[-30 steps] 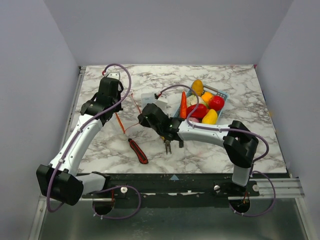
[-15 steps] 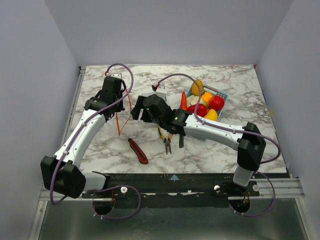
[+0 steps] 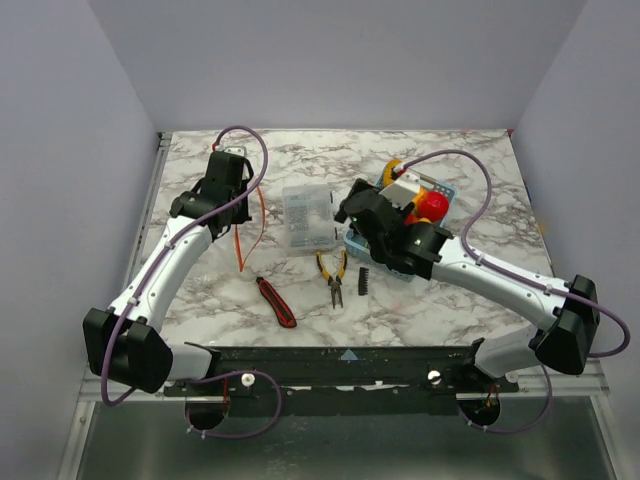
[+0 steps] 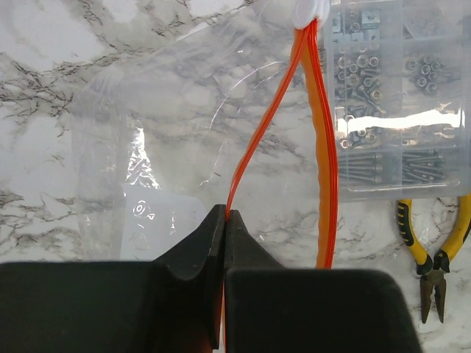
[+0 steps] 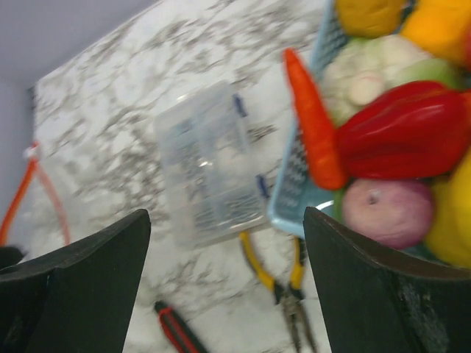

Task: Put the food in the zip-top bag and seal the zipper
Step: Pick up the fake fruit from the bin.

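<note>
My right gripper will next swing over the basket, then tilt down and lower itself around the yellow fruit past the purple piece point(image 5: 386, 213).
My left gripper point(image 4: 224, 220) is shut on one lip of the zipper point(image 4: 324, 154), the red-orange strip of the clear zip-top bag point(image 4: 147, 140), which lies floppy on the marble with its mouth parted. From above, the left gripper point(image 3: 232, 215) holds that strip point(image 3: 240, 245) at the table's left. The food sits in a light blue basket point(image 5: 294, 193): an orange carrot point(image 5: 313, 125), a red pepper point(image 5: 405, 132), a purple piece point(image 5: 386, 213), and white and yellow pieces. My right gripper point(image 5: 228, 246) is open and empty, hovering at the basket's left edge point(image 3: 352, 212).
A rigid clear compartment box point(image 3: 308, 218) lies between the bag and the basket. Yellow-handled pliers point(image 3: 333, 275) and a small black part lie in front of it. A red-and-black utility knife point(image 3: 275, 302) rests near the front edge.
My right gripper has opened and swung right, from over the box and bag to the basket's edge, uncovering the box. The left gripper keeps its hold, nearly still.
</note>
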Robot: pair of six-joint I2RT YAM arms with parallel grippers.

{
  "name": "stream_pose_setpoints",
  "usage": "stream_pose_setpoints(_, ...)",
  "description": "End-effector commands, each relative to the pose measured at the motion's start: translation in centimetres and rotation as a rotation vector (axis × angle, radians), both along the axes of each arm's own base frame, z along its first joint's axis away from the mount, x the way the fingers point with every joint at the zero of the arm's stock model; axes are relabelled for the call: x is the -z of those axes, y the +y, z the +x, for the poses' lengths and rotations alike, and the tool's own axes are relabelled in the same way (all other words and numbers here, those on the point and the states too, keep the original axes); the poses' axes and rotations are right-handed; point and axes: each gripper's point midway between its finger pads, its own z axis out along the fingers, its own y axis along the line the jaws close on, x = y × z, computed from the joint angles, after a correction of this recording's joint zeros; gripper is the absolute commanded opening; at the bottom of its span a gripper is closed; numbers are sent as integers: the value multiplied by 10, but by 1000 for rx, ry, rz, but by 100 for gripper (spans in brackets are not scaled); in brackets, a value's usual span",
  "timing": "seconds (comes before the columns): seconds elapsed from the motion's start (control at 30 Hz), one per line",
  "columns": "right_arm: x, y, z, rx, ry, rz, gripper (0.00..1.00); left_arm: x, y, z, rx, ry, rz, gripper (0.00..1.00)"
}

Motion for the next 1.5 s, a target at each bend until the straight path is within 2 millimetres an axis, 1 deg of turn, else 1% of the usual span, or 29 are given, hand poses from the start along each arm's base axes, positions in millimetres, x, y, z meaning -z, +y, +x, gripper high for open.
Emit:
stream_pose_setpoints(0.0, 22, -85, 3, 243, 32, -205, 87, -8, -11, 3, 34, -6, -51, 0)
stream_pose_setpoints(0.07, 27, -109, 2, 294, 67, -264, 86, -7, -11, 3, 34, 3, -49, 0)
stream_pose_setpoints(0.13, 37, -132, 1, 351, 125, -306, 86, -6, -11, 4, 34, 9, -45, 0)
stream_pose_setpoints(0.2, 45, -151, -1, 395, 163, -342, 86, -5, -12, 4, 37, 13, -47, 0)
stream_pose_setpoints(0.33, 60, -172, -3, 426, 200, -391, 86, -4, -14, 4, 43, 16, -53, 0)
stream_pose_setpoints(0.5, 78, -187, -4, 455, 248, -423, 89, -3, -15, 4, 48, 20, -54, 0)
stream_pose_setpoints(0.67, 95, -192, -4, 460, 278, -448, 89, -3, -14, 3, 47, 24, -52, 0)
stream_pose_setpoints(0.83, 113, -187, 1, 430, 300, -446, 89, -4, -14, 3, 49, 17, -53, 0)
stream_pose_setpoints(0.87, 117, -186, 2, 425, 308, -449, 90, -4, -14, 3, 49, 17, -54, 0)
stream_pose_setpoints(0.9, 120, -185, 3, 421, 313, -452, 93, -3, -14, 3, 50, 19, -54, 0)
stream_pose_setpoints(1.0, 130, -182, 6, 410, 331, -465, 94, -4, -15, 3, 51, 17, -55, 0)
stream_pose_setpoints(1.17, 147, -182, 9, 411, 355, -504, 95, -3, -15, 2, 53, 22, -56, 0)
stream_pose_setpoints(1.3, 152, -188, 9, 438, 357, -523, 92, -3, -15, 2, 54, 21, -58, 0)
stream_pose_setpoints(1.47, 150, -192, 8, 452, 337, -528, 87, -2, -16, 2, 56, 25, -56, 0)
